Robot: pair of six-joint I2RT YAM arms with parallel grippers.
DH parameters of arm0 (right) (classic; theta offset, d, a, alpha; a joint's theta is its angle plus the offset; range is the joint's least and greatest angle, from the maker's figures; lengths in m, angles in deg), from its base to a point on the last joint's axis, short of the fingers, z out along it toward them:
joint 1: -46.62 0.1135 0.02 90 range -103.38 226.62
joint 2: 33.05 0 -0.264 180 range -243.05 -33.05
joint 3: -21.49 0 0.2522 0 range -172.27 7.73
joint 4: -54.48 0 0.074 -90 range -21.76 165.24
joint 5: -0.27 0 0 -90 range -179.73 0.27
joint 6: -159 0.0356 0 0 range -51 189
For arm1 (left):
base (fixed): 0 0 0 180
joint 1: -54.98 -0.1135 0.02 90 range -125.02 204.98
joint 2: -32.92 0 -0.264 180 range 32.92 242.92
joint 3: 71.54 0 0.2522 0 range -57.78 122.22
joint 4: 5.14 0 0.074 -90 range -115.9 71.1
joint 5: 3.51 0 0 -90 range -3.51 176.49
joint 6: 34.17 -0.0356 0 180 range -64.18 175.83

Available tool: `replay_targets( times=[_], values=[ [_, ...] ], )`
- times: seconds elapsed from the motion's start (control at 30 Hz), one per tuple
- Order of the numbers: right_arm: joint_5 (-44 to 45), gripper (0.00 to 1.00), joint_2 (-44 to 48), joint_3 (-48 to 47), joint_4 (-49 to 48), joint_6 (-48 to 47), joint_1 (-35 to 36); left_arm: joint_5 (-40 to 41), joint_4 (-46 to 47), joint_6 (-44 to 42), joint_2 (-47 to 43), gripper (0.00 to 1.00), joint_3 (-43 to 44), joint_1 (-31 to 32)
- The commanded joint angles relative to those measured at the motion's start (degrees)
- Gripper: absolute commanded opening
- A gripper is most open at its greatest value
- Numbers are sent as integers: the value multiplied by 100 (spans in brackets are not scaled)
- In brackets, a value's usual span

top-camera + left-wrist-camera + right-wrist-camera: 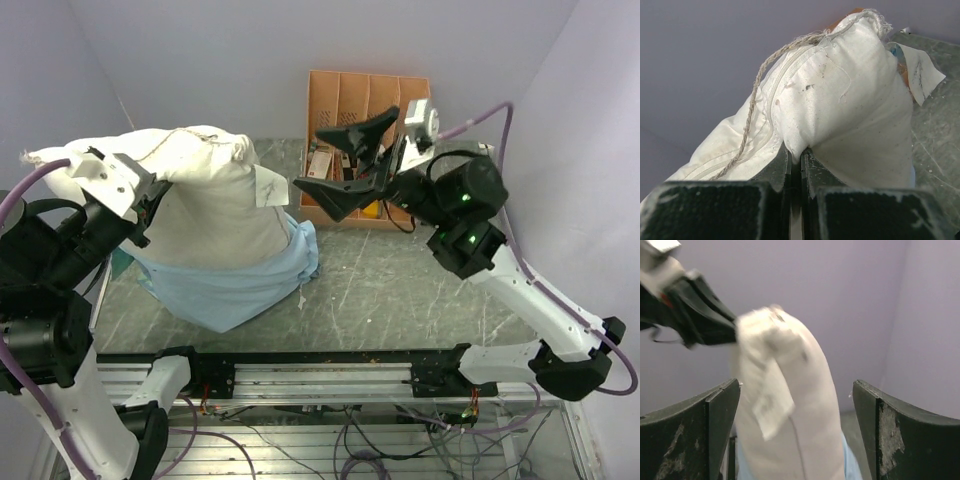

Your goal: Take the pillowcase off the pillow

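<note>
My right gripper brings its open fingers across to the left in the top view next and closes on the pillow's loose edge by the label.
The off-white pillow stands raised on the left. My left gripper is shut on a fold of its fabric near the zipped seam. The light-blue pillowcase is bunched around the pillow's lower end on the table. My right gripper hangs open in the air to the right of the pillow, touching nothing. In the right wrist view its jaws stand wide apart, with the pillow beyond them and a strip of pillowcase at the bottom. A white label hangs from the pillow's edge.
An orange file rack stands at the back, just behind my right gripper. A frayed string trails along the pillow's seam. The grey table is walled by lilac panels. A black rail runs along the near edge.
</note>
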Motion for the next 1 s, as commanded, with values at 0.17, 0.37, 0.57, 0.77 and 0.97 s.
replay_targets(
  times=[0.17,0.37,0.57,0.77,0.97],
  values=[
    [-1620,100,-1531,-1634,826,-838,773,-577,115,47,-72,7,-187,-189],
    [-580,100,-2596,-2748,2074,-1717,1405,-649,123,66,-39,7,-64,-250],
    [1109,90,-3340,-3092,2194,-2027,1592,-795,-16,-7,-23,7,52,-277],
    [2195,20,-2935,-2225,760,-1248,981,-761,29,25,-98,18,102,-293],
    [530,0,-1668,-324,-1195,6,-381,-217,-133,175,-230,87,-42,-288]
  ],
)
